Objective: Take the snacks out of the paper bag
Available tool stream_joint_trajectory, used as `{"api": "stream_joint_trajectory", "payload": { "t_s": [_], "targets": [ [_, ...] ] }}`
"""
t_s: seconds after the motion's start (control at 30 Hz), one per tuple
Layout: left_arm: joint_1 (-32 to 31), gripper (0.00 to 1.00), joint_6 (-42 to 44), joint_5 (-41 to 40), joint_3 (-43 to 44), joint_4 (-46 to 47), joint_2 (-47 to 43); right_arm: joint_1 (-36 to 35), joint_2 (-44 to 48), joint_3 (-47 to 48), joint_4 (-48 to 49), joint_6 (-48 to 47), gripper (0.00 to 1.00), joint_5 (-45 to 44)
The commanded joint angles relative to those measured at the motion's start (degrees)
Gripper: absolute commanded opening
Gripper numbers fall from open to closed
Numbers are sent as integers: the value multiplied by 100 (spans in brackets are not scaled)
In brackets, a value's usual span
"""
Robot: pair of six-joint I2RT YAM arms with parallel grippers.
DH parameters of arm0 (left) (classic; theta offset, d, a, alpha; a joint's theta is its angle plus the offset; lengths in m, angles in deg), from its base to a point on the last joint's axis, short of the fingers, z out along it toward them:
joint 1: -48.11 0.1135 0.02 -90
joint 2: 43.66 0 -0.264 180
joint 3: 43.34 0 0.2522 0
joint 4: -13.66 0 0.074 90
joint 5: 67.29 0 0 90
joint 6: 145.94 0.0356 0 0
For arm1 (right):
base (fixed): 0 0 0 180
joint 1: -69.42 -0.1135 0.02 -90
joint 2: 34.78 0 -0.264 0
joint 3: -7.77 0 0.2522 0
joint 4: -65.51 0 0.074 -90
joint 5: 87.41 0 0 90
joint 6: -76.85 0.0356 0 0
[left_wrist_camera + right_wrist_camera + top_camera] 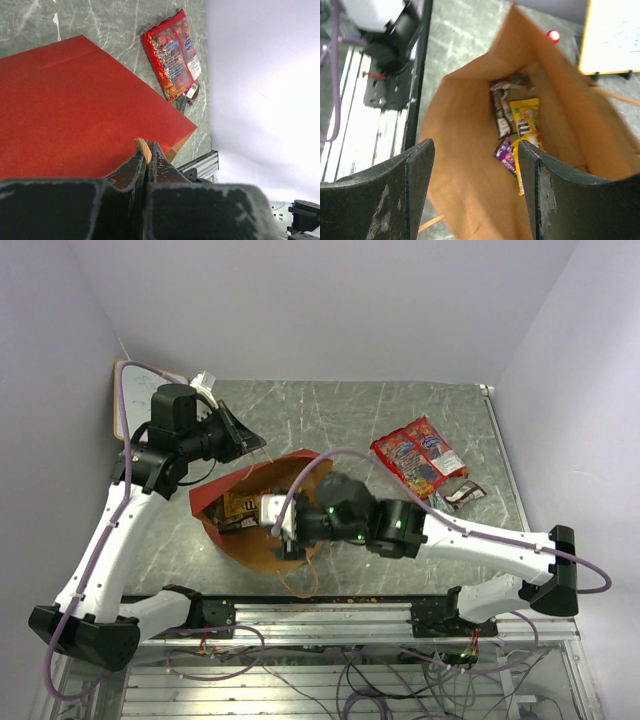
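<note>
My right gripper next moves down, open, through the bag's opening [470, 130] onto the nearer yellow packet, since that packet lies below, deep inside the bag.
The paper bag [262, 548], red outside and brown inside, lies on its side with its mouth held up. My left gripper [243, 440] is shut on the bag's twisted handle [144, 148] at its upper rim; the red bag wall [65, 100] fills much of the left half of the left wrist view. My right gripper [281, 524] is open and empty at the bag mouth [470, 130]. Inside lie two yellow packets [526, 117], a purple pack [505, 156] and a brown pack [501, 114]. A red crisp bag [418, 455] and a small brown pack [463, 495] lie on the table to the right.
A white board [118, 405] leans at the back left behind the left arm, also in the right wrist view [615, 35]. The bag's other handle loop [300, 578] hangs toward the metal rail [330, 615] at the near edge. Walls close in on left and right.
</note>
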Motion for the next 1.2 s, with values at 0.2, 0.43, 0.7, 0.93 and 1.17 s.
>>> {"api": "stream_joint_trajectory", "payload": {
  "t_s": [0.2,0.43,0.7,0.93,1.17],
  "targets": [
    [-3,7,167,337,-83,176,-166,-524,206,-1237,-201,-1283,66,-1931],
    [-6,7,315,552,-133,226,-335,-117,-115,-1454,324,-2294,59,-1841],
    [-3,7,424,585,9,335,-373,202,-1305,-863,544,-2860,52,-1364],
    [-5,7,484,693,162,301,-314,643,-2402,-290,830,-3069,54,-1492],
    [-6,7,601,831,235,225,-286,844,-2933,-69,877,-3392,57,-1364]
  ]
}}
